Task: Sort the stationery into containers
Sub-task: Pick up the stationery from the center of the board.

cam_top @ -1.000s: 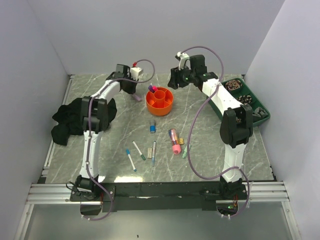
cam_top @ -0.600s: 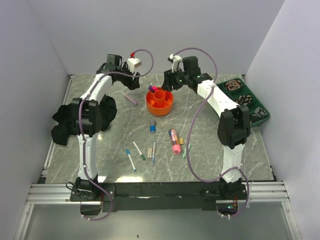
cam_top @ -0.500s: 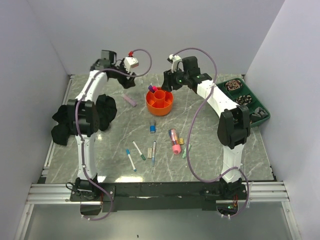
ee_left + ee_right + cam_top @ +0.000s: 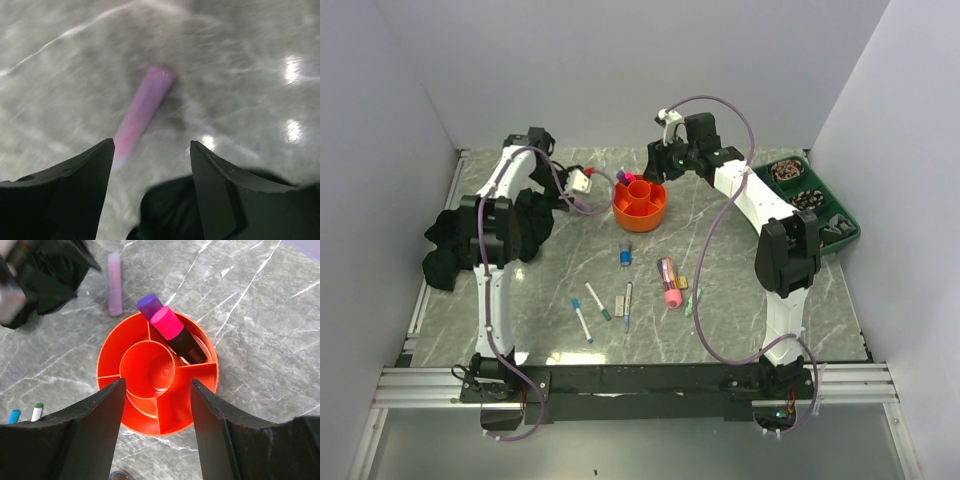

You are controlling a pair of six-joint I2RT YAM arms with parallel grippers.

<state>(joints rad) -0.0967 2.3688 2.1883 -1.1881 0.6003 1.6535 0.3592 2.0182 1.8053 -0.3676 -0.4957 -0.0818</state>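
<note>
The left gripper moves toward the orange holder next and lowers to close on the marker's purple end, since that end lies beyond its open fingers.
A pink-and-purple marker lies flat on the marble table just left of the round orange holder. It also shows in the right wrist view as marker. My left gripper hovers over it, open, with nothing between the fingers; from above the left gripper sits beside the holder. My right gripper hangs open and empty over the orange holder. One ring compartment holds a purple-capped and a pink-capped marker. Several pens, markers and erasers lie scattered nearer the arm bases.
A black cloth bundle lies at the left, close to the left arm, and dark cloth shows low in the left wrist view. A dark green compartment tray stands at the right edge. A fat pink marker lies mid-table.
The left gripper opened and left the pink-and-purple marker on the table, drew back, then came down over it again. The right gripper moved left over the holder and stayed.
</note>
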